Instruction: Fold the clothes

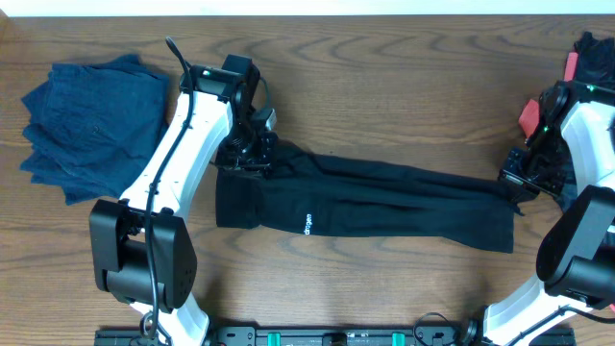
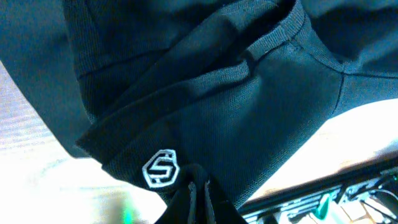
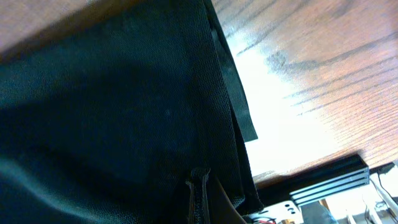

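Observation:
My left gripper draws the garment's pinched logo corner back toward the garment's near edge (image 1: 241, 219) next and then releases it, since the corner stops short.
A long black garment (image 1: 365, 202) with small white lettering (image 1: 307, 227) lies stretched across the middle of the table. My left gripper (image 1: 252, 152) is shut on its upper left corner. In the left wrist view the fingers (image 2: 200, 186) pinch black fabric just beside a white round logo (image 2: 161, 168). At the garment's right end my right gripper (image 1: 514, 183) is shut on the cloth, and in the right wrist view its jaws (image 3: 200, 186) clamp a fold of black fabric (image 3: 124, 112). A coral-red piece (image 1: 528, 115) and more black cloth (image 1: 594, 53) lie at the far right.
A stack of folded dark blue clothes (image 1: 91, 125) sits at the far left of the wooden table (image 1: 404, 86). Both arm bases stand along the front edge, with a black rail (image 1: 336, 336) between them.

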Available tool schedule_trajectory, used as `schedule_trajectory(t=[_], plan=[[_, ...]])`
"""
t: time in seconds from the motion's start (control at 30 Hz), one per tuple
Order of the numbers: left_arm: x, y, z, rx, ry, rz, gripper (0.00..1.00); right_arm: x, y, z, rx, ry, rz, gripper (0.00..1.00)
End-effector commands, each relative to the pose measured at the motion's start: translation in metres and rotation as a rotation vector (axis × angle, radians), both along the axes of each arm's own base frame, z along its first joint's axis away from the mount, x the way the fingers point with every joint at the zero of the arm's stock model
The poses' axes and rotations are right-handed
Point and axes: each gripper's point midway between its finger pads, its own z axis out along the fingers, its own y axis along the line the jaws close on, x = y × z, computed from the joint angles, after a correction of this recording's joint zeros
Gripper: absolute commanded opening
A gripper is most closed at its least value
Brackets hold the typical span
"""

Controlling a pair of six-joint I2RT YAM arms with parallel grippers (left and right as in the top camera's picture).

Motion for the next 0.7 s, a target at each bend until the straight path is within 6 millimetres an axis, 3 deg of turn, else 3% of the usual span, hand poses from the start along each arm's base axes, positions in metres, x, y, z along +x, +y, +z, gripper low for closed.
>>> schedule_trajectory(t=[0.0,0.2,0.57,0.6,0.67], plan=[[-0.012,0.001,0.001,-0.003,0.037,0.004,0.06,-0.003,-0.003,-0.003,-0.017,0.007,0.026,0.01],[-0.02,-0.006,0.004,-0.051,0.079,0.011,0.06,-0.004,-0.006,-0.005,-0.041,0.014,0.016,0.01],[-0.038,-0.002,0.005,-0.031,0.157,0.014,0.06,-0.004,-0.007,-0.006,-0.046,0.011,0.018,0.01],[-0.039,-0.001,0.003,-0.029,0.162,0.014,0.08,-0.003,-0.007,-0.006,-0.046,0.009,0.018,0.01],[-0.041,-0.001,-0.001,-0.027,0.168,0.014,0.38,-0.003,-0.007,-0.006,-0.047,0.008,0.018,0.01]])
